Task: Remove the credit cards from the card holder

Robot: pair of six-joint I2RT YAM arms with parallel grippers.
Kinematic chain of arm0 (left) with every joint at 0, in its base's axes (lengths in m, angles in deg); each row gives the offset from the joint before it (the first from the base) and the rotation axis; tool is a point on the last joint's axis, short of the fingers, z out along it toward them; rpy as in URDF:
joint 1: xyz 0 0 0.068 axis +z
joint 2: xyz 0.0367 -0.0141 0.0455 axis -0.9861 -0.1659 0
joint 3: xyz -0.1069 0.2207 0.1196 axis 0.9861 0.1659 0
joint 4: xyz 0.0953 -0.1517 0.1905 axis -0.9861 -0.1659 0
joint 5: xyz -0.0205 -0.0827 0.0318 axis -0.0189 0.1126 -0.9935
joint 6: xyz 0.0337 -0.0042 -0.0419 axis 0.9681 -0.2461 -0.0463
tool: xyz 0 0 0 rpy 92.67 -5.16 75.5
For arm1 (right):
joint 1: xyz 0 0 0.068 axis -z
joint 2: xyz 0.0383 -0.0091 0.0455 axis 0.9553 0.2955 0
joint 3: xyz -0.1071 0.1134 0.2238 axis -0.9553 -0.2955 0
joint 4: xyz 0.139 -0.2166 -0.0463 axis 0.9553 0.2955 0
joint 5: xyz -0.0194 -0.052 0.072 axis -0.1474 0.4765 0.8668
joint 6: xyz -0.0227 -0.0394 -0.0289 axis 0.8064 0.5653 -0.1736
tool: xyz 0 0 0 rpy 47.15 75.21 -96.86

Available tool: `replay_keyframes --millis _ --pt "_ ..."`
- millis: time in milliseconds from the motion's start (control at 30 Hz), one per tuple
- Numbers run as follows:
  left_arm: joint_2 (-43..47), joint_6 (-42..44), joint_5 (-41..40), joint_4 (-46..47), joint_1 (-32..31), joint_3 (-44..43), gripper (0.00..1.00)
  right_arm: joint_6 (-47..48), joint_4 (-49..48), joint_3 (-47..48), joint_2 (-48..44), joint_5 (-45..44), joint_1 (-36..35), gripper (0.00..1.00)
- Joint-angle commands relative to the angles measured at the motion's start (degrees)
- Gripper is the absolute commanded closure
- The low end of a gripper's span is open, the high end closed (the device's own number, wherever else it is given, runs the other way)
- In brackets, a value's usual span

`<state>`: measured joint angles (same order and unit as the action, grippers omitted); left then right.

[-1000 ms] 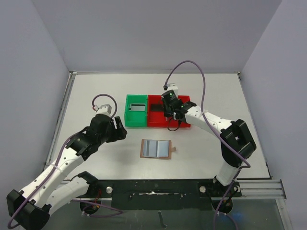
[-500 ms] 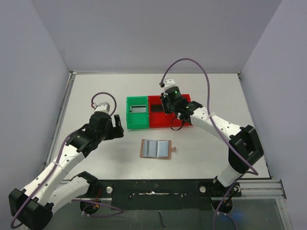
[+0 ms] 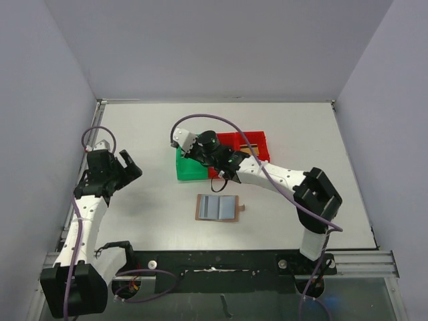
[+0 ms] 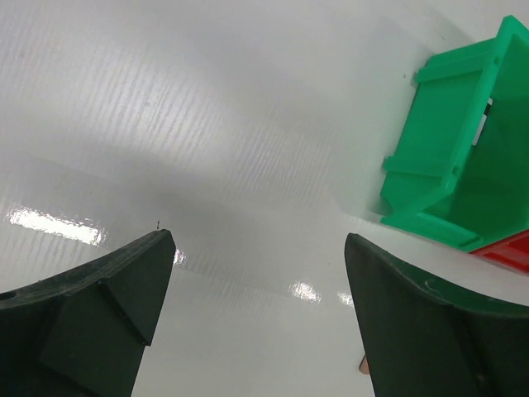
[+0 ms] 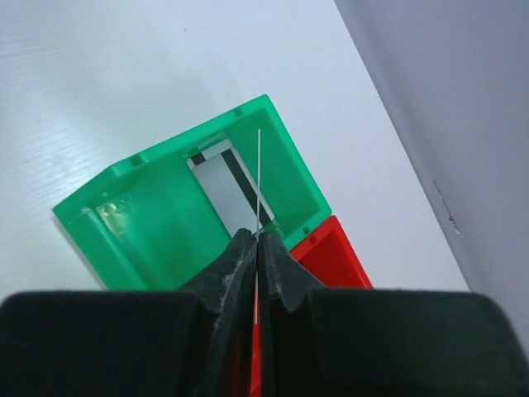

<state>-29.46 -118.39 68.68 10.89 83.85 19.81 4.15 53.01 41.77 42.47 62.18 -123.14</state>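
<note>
I will lower my right gripper into the far end of the green bin next and let go of the thin credit card (image 5: 259, 174) there, because a grey card is already in that spot.
The card holder (image 3: 217, 208) lies open and flat on the table, brown with pale blue-grey pockets and a small tab on its right. My right gripper (image 3: 192, 152) hangs over the green bin (image 3: 189, 170). In the right wrist view that gripper (image 5: 257, 236) is shut on a thin credit card (image 5: 259, 174) seen edge-on, above the green bin (image 5: 149, 223). A grey credit card with a black stripe (image 5: 221, 188) lies inside the bin. My left gripper (image 3: 127, 167) is far to the left, open, with nothing between its jaws (image 4: 258, 248).
A red bin (image 3: 251, 142) stands against the green bin's right side; its corner (image 5: 331, 252) shows beside my right fingers. The left wrist view shows the green bin (image 4: 463, 165) at the right. Grey walls enclose the table on three sides.
My left arm has swung back to the left, away from the card holder, its jaws opening wider. My right arm has moved left from over the red bin to over the green bin.
</note>
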Motion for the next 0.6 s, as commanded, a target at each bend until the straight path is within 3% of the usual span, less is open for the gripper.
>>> replay_keyframes --millis 0,233,567 --pt "3.7 1.2 2.8 4.6 2.5 0.4 0.16 13.9 -1.8 5.4 4.4 -2.6 -0.1 1.0" --pt "6.1 0.9 4.4 5.5 2.5 1.4 0.16 22.2 -1.7 6.7 7.6 2.2 0.1 1.0" --pt "6.4 1.2 4.7 5.9 2.5 1.5 0.16 23.0 2.2 12.1 12.6 1.2 1.2 1.0"
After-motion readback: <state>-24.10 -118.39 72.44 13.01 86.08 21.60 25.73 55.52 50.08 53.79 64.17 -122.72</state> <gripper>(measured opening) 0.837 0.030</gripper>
